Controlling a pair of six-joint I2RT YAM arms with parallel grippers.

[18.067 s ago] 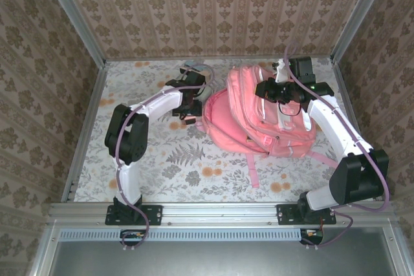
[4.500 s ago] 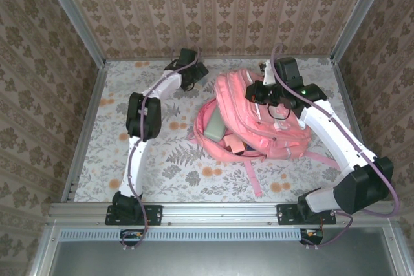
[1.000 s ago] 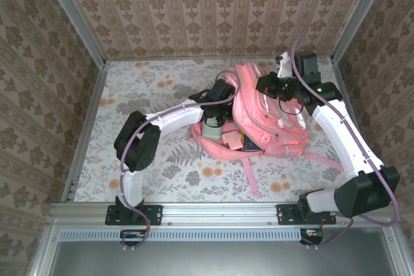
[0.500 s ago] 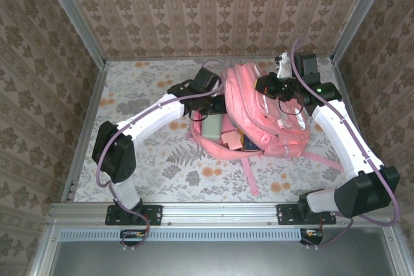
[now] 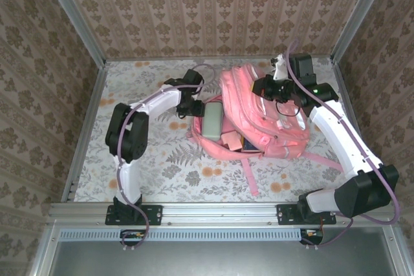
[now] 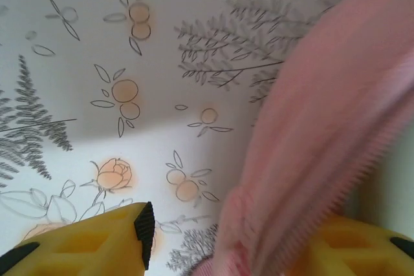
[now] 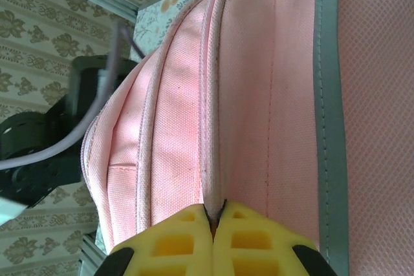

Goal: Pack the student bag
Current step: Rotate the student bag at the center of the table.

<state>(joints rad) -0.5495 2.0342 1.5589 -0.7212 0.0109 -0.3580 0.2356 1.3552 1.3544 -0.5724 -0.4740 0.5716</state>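
The bag's opening is wide open. My right gripper should pull the piped seam across toward the far end of the flat grey-green item (image 5: 213,105) and let go of the seam.
The student bag (image 5: 272,121), a large pink backpack, lies right of centre with its mouth open to the left. A flat grey-green item (image 5: 212,119) and a small pink box (image 5: 229,139) lie in the mouth. My left gripper (image 5: 193,106) is at the bag's left rim. In the left wrist view it (image 6: 242,237) is open, with the blurred pink rim (image 6: 323,127) between its yellow fingers (image 6: 77,247), against the right one and apart from the left pad. My right gripper (image 5: 266,86) is at the bag's top, shut (image 7: 217,214) on a piped seam (image 7: 210,114) beside the pale stripe (image 7: 326,95).
A floral cloth (image 5: 149,153) covers the table, with room to the left and front of the bag. Pink straps (image 5: 249,172) trail toward the near edge. Wallpapered walls and metal rails (image 5: 90,127) close in the sides and back.
My left arm has drawn back from over the bag's mouth to its left rim, and its jaws have narrowed. The right gripper keeps its hold on the bag's top.
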